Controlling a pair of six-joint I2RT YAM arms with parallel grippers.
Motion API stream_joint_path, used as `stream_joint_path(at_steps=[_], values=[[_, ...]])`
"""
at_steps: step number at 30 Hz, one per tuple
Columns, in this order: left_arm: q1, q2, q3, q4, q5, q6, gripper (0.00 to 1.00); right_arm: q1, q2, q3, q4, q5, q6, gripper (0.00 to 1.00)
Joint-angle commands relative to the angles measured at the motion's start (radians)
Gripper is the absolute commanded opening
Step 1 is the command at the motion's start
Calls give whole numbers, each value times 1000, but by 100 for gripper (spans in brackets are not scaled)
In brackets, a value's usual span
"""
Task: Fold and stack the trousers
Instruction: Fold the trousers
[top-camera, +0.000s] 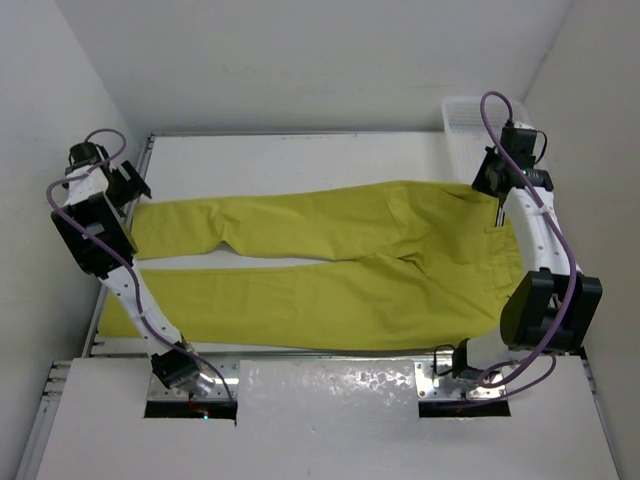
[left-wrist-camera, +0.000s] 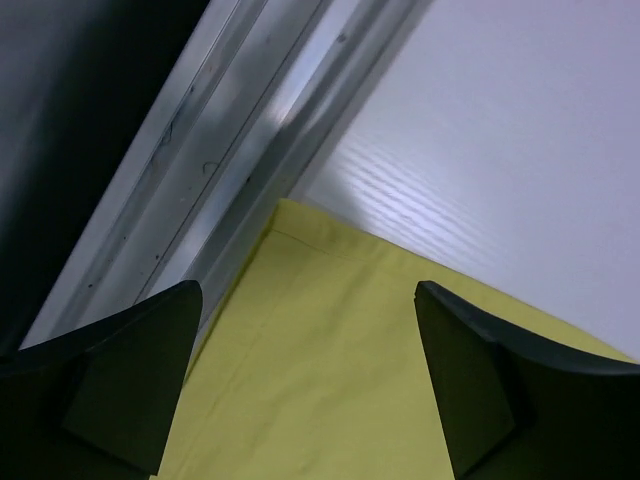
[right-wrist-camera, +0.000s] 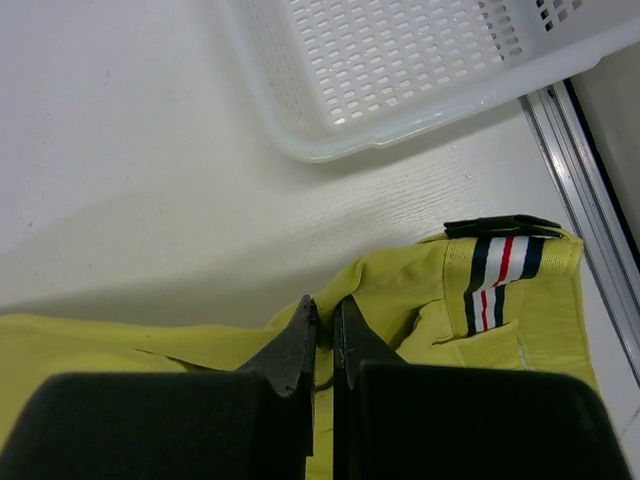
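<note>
The far corner of the far leg's hem is below my left gripper, between its spread fingers, so my left gripper will next lower its open fingers onto that corner and close them.
The mustard yellow-green trousers (top-camera: 330, 265) lie flat across the table, legs to the left, waist to the right. My left gripper (top-camera: 128, 187) is open over the cuff of the far leg (left-wrist-camera: 330, 350), its fingers (left-wrist-camera: 140, 370) spread on either side of the cloth at the table's left rail. My right gripper (top-camera: 494, 186) is shut on a fold of the trousers' far waist edge (right-wrist-camera: 390, 280). The striped trim (right-wrist-camera: 500, 275) inside the waistband shows turned up just right of my right gripper (right-wrist-camera: 326, 312).
A white perforated basket (top-camera: 470, 120) stands at the far right corner, just beyond the waist; it also shows in the right wrist view (right-wrist-camera: 400, 70). Metal rails (left-wrist-camera: 200, 170) run along the table's left and right edges. White walls enclose the table.
</note>
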Motion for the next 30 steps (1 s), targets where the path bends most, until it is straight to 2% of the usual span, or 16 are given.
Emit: stream_joint_path(at_steps=[1,6,9,12,13,15,16,17,18,23,26,30], values=[[-8,4,67,3,-62,-33,87,-8,-20,56,51,-3,-20,0],[-5,53,29,-17,-41,-19,88,-8,-32,50,50,0,-25,0],[-6,85,55,-19,-21,-16,83,-8,-31,50,54,-1,-20,0],[-8,87,57,10,-1,-11,66,-6,-28,53,54,-1,-17,0],[-6,88,60,10,4,-10,52,-8,-28,53,54,0,-16,0],[-6,88,63,7,16,3,31,-8,-28,48,59,2,-12,0],[-6,88,63,6,19,7,12,-8,-28,47,60,2,-11,0],[-6,88,64,4,22,16,4,-8,-31,43,64,3,-9,0],[-6,88,63,3,29,19,0,-8,-33,37,65,5,-6,0],[2,61,50,26,58,58,0,-8,-36,20,73,6,1,0],[9,-19,34,131,85,102,0,-15,-36,14,77,6,12,0],[40,-151,11,308,260,171,0,-95,-26,14,122,-59,87,0]])
